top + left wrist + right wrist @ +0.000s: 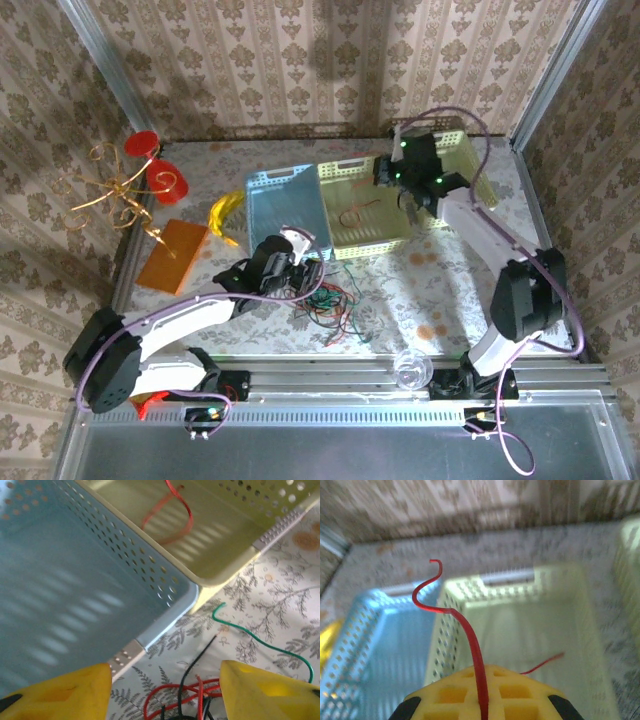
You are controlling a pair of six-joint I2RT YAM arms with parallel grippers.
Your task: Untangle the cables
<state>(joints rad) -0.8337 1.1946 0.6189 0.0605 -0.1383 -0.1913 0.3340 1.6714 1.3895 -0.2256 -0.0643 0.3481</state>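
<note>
My right gripper lowers next, tips its fingers downward and releases the red cable over the yellow-green basket's bottom, since that bottom lies below the closed fingers.
A tangle of red, black and green cables (330, 300) lies on the table in front of the baskets. My left gripper (300, 265) hovers at its left edge, open. In the left wrist view, red and black strands (195, 695) lie between the yellow fingers (55, 692), and a green cable (260, 640) runs off to the right. My right gripper (408, 195) is above the yellow-green basket (330, 180), shut on a red cable (470, 630) that curls up from the closed jaws. Another length of red cable (355, 215) rests inside that basket.
A blue basket (262, 185) stands beside the yellow-green one. A second yellow basket (460, 140) is at the back right. A gold wire stand (125, 185), an orange block (172, 255) and a yellow object (225, 212) occupy the left. A glass (410, 370) sits by the front rail.
</note>
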